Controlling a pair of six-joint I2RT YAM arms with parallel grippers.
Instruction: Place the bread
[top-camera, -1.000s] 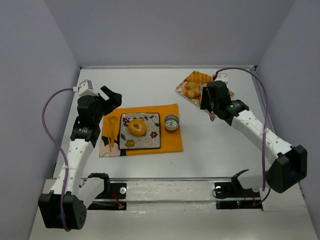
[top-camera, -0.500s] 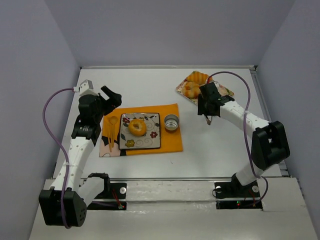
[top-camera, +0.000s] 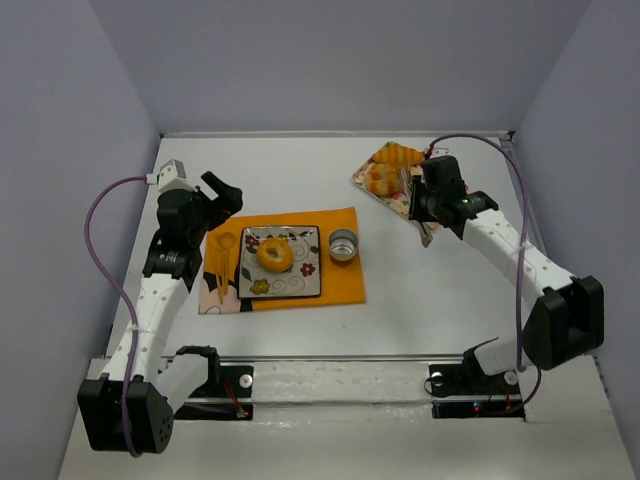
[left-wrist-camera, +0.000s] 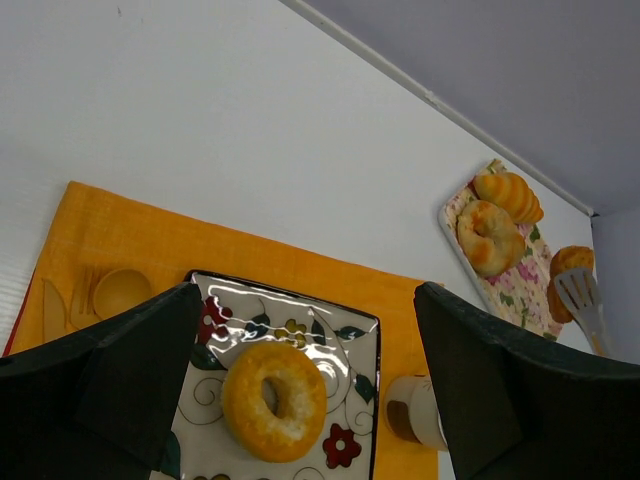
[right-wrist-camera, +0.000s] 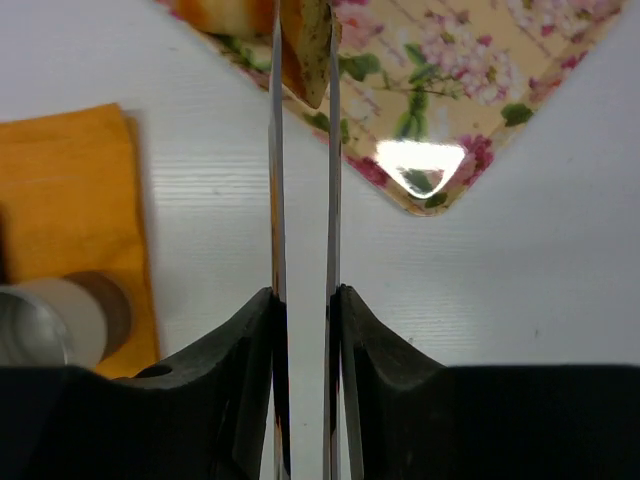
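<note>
The brown piece of bread will go back over the flowered plate's near edge, which is bare of bread and to the left of my right gripper in the top view. The tongs in my right gripper will let go of it there.
Several golden bread pieces lie on a floral tray at the back right. My right gripper is shut on metal tongs, whose two blades reach over the tray's near corner. A bread piece shows between the blade tips; I cannot tell whether it is pinched. A ring-shaped bread lies on a flowered square plate. My left gripper is open and empty, up left of the plate. In the left wrist view its jaws frame the ring bread.
The plate sits on an orange mat with yellow cutlery at its left. A small metal cup stands on the mat's right part, also in the right wrist view. Walls enclose the table on three sides.
My right wrist is lower with the tongs than it was a second ago. The left arm has not moved.
</note>
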